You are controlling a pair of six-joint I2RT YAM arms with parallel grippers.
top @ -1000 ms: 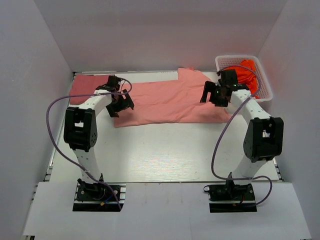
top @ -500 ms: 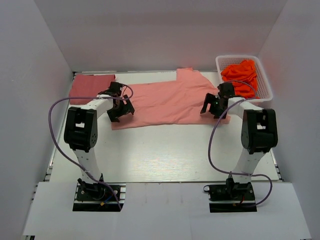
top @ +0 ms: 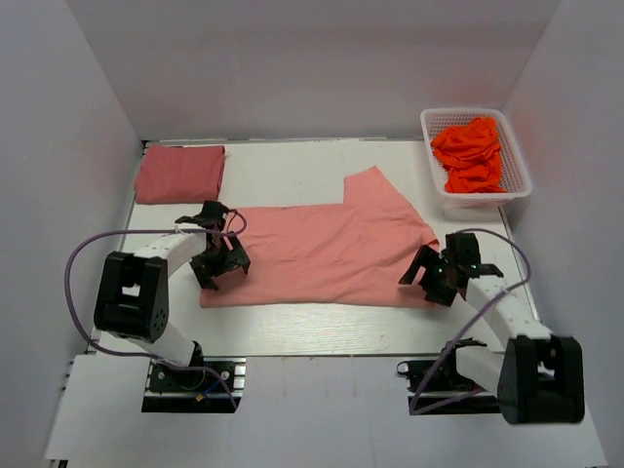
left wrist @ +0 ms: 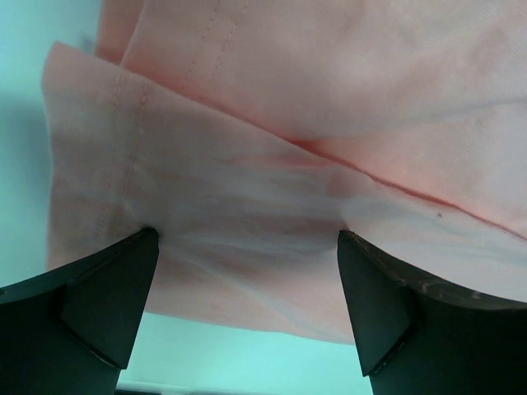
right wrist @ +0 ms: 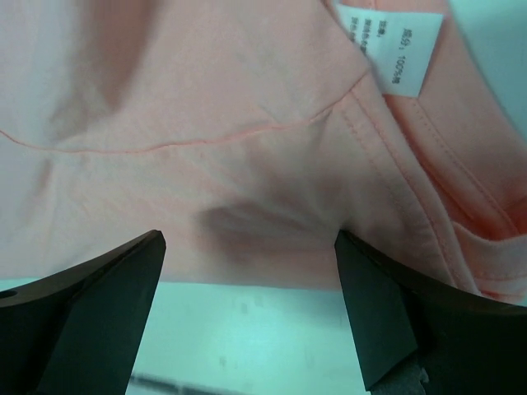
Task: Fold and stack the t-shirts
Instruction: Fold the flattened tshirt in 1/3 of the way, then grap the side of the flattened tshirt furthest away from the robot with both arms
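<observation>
The near part of the salmon-pink t-shirt already lies folded over. The left gripper lifts outward, turns and lowers onto its far corner nearest the rose-red t-shirt (top: 180,174) next.
The light salmon-pink t-shirt (top: 327,249) lies folded lengthways across the middle of the table, one sleeve pointing to the back. My left gripper (top: 220,265) is open over its left end, the hem edge between the fingers (left wrist: 99,309) in the left wrist view (left wrist: 247,239). My right gripper (top: 435,277) is open over its right end near the collar. The right wrist view (right wrist: 249,239) shows the white neck label (right wrist: 392,45) and the cloth edge between the wide jaws. The darker rose-red t-shirt (top: 180,174) lies folded at the back left.
A white mesh basket (top: 513,156) at the back right holds crumpled orange clothes (top: 470,154). The white table (top: 292,166) is walled in on three sides. Purple cables loop from both arms.
Both grippers have come back from the far side toward the near edge, and the salmon-pink t-shirt has slid with them to the middle. The rose-red shirt now lies uncovered.
</observation>
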